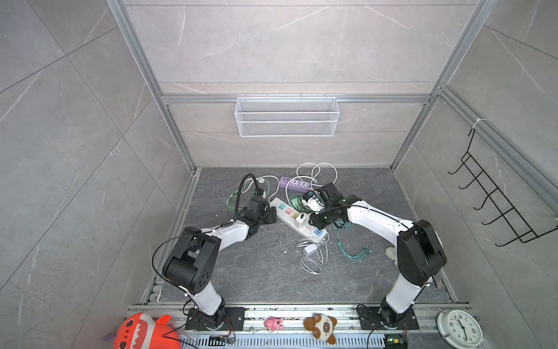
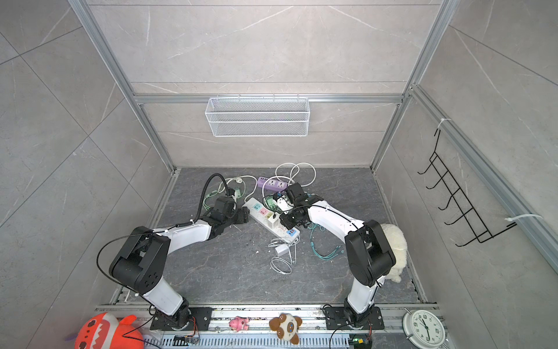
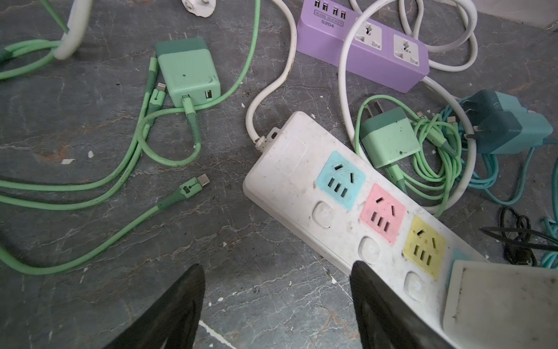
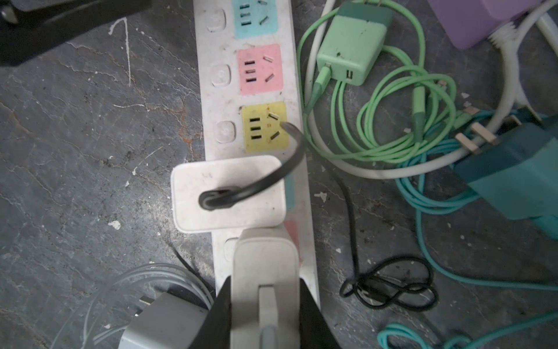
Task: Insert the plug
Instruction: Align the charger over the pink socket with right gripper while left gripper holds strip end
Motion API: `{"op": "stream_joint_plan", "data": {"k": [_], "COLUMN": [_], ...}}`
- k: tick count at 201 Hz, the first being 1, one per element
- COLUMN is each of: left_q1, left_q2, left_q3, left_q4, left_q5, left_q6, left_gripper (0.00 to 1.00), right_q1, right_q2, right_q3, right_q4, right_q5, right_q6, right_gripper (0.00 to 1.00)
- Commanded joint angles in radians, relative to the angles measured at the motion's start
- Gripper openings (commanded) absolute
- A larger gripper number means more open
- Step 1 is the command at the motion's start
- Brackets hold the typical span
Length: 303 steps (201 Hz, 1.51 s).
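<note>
The reddish socket beside the plugged-in charger is uncovered below the held plug. Next I need to lower my right gripper, push the plug's pins down into the socket and let go.
The white power strip (image 1: 290, 222) (image 2: 262, 222) lies slanted on the dark floor, with blue, pink and yellow sockets (image 4: 262, 69) free. A white charger (image 4: 229, 196) with a black cable sits plugged in past the yellow socket. My right gripper (image 4: 265, 284) (image 1: 315, 222) is shut on the plug (image 4: 265, 263), a white adapter held over the strip's reddish socket beside that charger; its prongs are hidden. My left gripper (image 3: 276, 267) (image 1: 270, 216) stands open at the strip's (image 3: 302, 187) side. One of its fingers (image 3: 371, 290) overlaps the strip's edge and the other is over bare floor.
A purple power strip (image 3: 362, 45) with a white cord lies behind. Green chargers (image 3: 188, 72) (image 3: 389, 137) and a teal one (image 3: 510, 130) lie in tangled cables. A grey charger (image 4: 163, 326) and a black cable loop (image 4: 389, 290) lie near the right gripper. A wire basket (image 1: 287, 116) hangs on the back wall.
</note>
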Motion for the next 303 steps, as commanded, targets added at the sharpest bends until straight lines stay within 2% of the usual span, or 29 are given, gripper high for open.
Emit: {"op": "stream_joint_plan", "data": {"k": [1, 55, 124, 156, 176, 210, 244, 276, 303], "left_q1": [0.007, 0.01, 0.013, 0.021, 0.034, 0.051, 0.053, 0.053, 0.047], "left_q2": [-0.038, -0.059, -0.12, -0.111, -0.095, -0.068, -0.028, -0.047, -0.073], "left_q3": [-0.01, -0.025, -0.054, -0.042, -0.026, -0.005, 0.039, 0.001, -0.035], "left_q4": [0.036, 0.042, 0.053, 0.041, 0.03, 0.037, 0.024, 0.047, 0.053], "left_q5": [-0.018, -0.04, -0.08, -0.104, -0.094, -0.08, 0.003, 0.072, 0.113], "left_q6": [0.024, 0.032, 0.048, 0.057, 0.06, 0.063, 0.103, 0.112, 0.11], "left_gripper": [0.78, 0.79, 0.8, 0.83, 0.84, 0.86, 0.87, 0.88, 0.89], "right_q1": [0.006, 0.009, 0.024, 0.053, 0.08, 0.109, 0.113, 0.112, 0.112], "right_q2": [0.016, 0.057, 0.092, 0.123, 0.162, 0.191, 0.135, 0.102, 0.091], "right_q3": [-0.02, -0.001, -0.086, -0.071, -0.023, -0.038, -0.045, 0.003, 0.047], "right_q4": [0.04, -0.016, -0.013, -0.034, -0.091, -0.099, -0.078, -0.075, -0.062], "right_q5": [-0.023, -0.024, -0.01, 0.036, 0.068, 0.116, 0.114, 0.094, 0.08], "right_q6": [-0.031, -0.026, 0.035, 0.061, 0.079, 0.11, 0.145, 0.161, 0.176], "right_gripper": [0.09, 0.1, 0.09, 0.09, 0.1, 0.12, 0.28, 0.46, 0.56]}}
